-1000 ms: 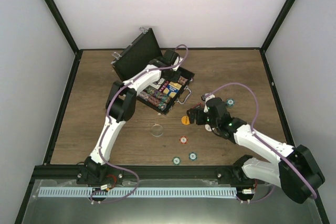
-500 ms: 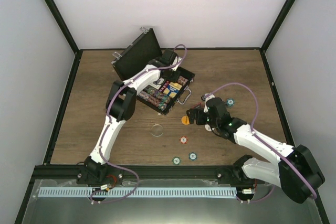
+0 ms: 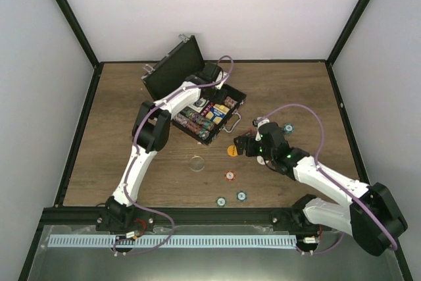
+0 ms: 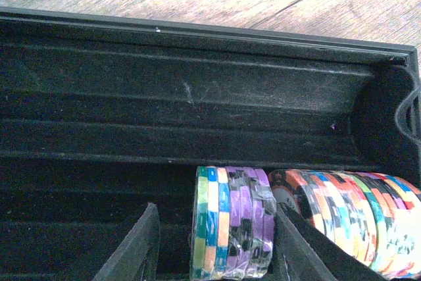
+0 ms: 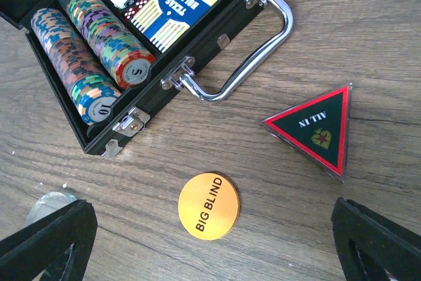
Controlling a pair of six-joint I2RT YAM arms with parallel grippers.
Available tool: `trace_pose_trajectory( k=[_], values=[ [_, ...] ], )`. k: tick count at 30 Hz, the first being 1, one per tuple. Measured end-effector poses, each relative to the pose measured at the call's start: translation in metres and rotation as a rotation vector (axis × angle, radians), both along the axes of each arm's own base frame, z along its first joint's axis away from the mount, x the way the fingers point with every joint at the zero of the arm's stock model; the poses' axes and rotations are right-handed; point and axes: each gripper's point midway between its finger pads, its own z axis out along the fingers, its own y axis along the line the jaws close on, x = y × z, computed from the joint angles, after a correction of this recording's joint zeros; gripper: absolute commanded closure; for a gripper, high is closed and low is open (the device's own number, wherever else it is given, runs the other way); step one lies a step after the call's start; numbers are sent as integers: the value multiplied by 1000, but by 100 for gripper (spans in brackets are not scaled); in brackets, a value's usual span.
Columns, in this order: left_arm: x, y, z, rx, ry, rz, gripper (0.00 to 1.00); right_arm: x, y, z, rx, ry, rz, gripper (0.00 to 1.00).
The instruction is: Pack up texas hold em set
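Observation:
I need to swing my right gripper to the right in the top view next and lower it beside the far teal chip [image 3: 289,128], because that chip is below and outward of my gripper.
The black briefcase [image 3: 231,91] lies open at the back of the table, its lid [image 3: 171,69] raised. My left gripper [image 3: 216,89] is inside it. In the left wrist view it [image 4: 217,228] is open around a short stack of green, blue and purple chips [image 4: 231,222] standing in a slot. The right finger touches the stack and the left finger stands apart. My right gripper [image 5: 214,241] hangs wide open above the orange "BIG BLIND" button [image 5: 209,205], holding nothing. The triangular "ALL IN" marker [image 5: 314,127] lies right of the silver handle [image 5: 245,57].
Two chip rows [image 5: 92,51] and card decks [image 5: 177,1] fill the case's near side. Loose chips lie on the table [image 3: 229,176] [image 3: 222,200] [image 3: 241,195] [image 3: 288,129]. A clear round button [image 3: 196,162] sits left of the orange one [image 3: 231,151].
The briefcase and its lid have shifted slightly to the right. The right arm has not moved.

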Motion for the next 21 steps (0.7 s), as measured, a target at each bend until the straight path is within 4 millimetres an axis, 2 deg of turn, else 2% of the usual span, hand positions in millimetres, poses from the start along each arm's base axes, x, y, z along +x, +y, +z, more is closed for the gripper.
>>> trace_pose_trajectory(
  k=[5,13,21],
  values=[
    [-2,0,3,-13,-2,4,52,0,0,2,8,-2,-4,0],
    [-3,-3,19,-43,-18,9,52,0,0,4,13,-5,-7,0],
    [-12,-18,27,-94,-9,-32,44,-1,-1,7,16,-13,-9,0]
  ],
)
